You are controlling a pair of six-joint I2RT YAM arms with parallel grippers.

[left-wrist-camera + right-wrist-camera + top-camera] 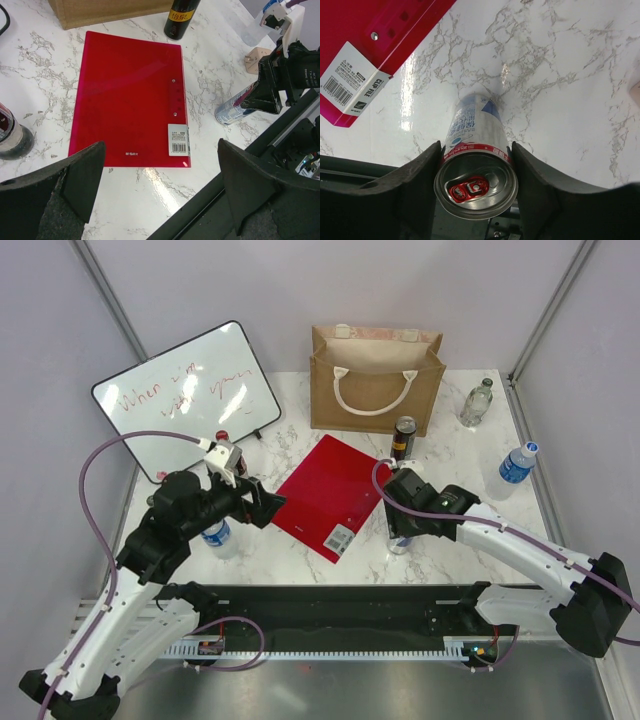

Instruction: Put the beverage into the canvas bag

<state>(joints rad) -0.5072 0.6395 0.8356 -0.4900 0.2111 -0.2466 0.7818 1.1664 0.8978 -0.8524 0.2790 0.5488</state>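
The canvas bag's opening [398, 356] is outward of my right gripper, so my right gripper needs to lift, carry the can outward over that opening, then lower and release it.
The canvas bag [375, 380] stands upright at the back centre, tan with white loop handles; its lower edge shows in the left wrist view [100, 10]. My right gripper [404, 528] [476, 167] is shut on a silver-and-blue beverage can [475, 135] with a red pull tab, gripping near its top. The can [400, 542] is at the front, right of the red folder, its base at or just above the marble. It leans in the left wrist view [234, 107]. My left gripper [266, 506] [160, 172] is open and empty over the folder's near edge.
A red clip file [330, 495] lies mid-table. A dark can [403, 437] stands before the bag. A glass bottle [478, 402] and a water bottle [515, 465] are at the right. A whiteboard [185, 395], a red-capped jar [226, 448] and a small bottle [218, 535] are at the left.
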